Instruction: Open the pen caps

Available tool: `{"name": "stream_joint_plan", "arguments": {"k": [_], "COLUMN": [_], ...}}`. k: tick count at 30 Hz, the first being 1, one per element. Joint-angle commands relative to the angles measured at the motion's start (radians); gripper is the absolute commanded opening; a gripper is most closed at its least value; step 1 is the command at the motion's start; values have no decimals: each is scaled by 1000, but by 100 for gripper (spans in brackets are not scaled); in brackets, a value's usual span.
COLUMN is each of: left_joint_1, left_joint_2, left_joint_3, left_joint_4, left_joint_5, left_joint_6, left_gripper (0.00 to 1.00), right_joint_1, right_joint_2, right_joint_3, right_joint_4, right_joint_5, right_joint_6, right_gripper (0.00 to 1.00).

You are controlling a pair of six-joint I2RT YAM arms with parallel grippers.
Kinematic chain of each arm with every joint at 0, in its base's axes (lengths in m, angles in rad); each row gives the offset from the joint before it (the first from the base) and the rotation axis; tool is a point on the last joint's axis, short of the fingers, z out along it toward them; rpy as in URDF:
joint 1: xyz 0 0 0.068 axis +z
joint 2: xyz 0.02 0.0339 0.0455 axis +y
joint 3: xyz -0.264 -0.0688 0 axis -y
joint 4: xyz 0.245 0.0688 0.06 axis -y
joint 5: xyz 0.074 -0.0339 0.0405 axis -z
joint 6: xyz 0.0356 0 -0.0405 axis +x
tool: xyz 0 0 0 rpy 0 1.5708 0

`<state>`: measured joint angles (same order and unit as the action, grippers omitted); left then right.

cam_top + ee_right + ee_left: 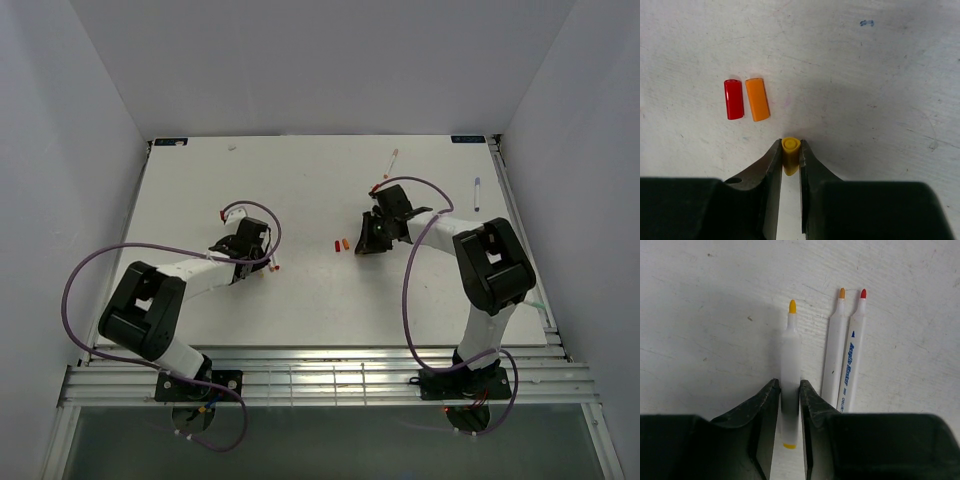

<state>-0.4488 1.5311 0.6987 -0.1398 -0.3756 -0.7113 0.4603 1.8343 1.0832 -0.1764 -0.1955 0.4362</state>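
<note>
The red and orange caps lie side by side. I need to move my right gripper outward, in beside the orange cap, and let go of the yellow cap there.
In the left wrist view a white pen with a bare yellow tip lies lengthwise between the jaws of my left gripper. It looks blurred, and thin gaps show on both sides. Two uncapped pens lie just right of it, one orange-tipped and one red-tipped. My right gripper is shut on a yellow pen cap just above the table. A red cap and an orange cap lie side by side ahead and to the left. From above, the left gripper sits mid-left and the right gripper right of the caps.
A capped pen with a red end lies at the back of the table. Another with a purple end lies near the right edge. White walls enclose the table on three sides. Purple cables loop around both arms.
</note>
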Motion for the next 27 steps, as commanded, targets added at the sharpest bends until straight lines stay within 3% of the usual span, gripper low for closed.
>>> {"name": "stream_joint_plan", "arguments": {"k": [1, 18, 27], "left_joint_1": [15, 35, 36], "left_joint_2": [18, -8, -29], "left_joint_3": [19, 28, 42], "left_joint_4": [29, 29, 9], "left_joint_5": [12, 21, 24], "left_joint_6": [13, 27, 24], "left_gripper": [35, 59, 64], "right_joint_1": [-8, -20, -20], "right_joint_2": [13, 89, 91], "right_joint_3": [40, 124, 130], "right_joint_4": [35, 46, 51], "right_joint_5": [-27, -59, -74], "right_joint_6": [-22, -44, -40], "right_gripper": [8, 13, 25]}}
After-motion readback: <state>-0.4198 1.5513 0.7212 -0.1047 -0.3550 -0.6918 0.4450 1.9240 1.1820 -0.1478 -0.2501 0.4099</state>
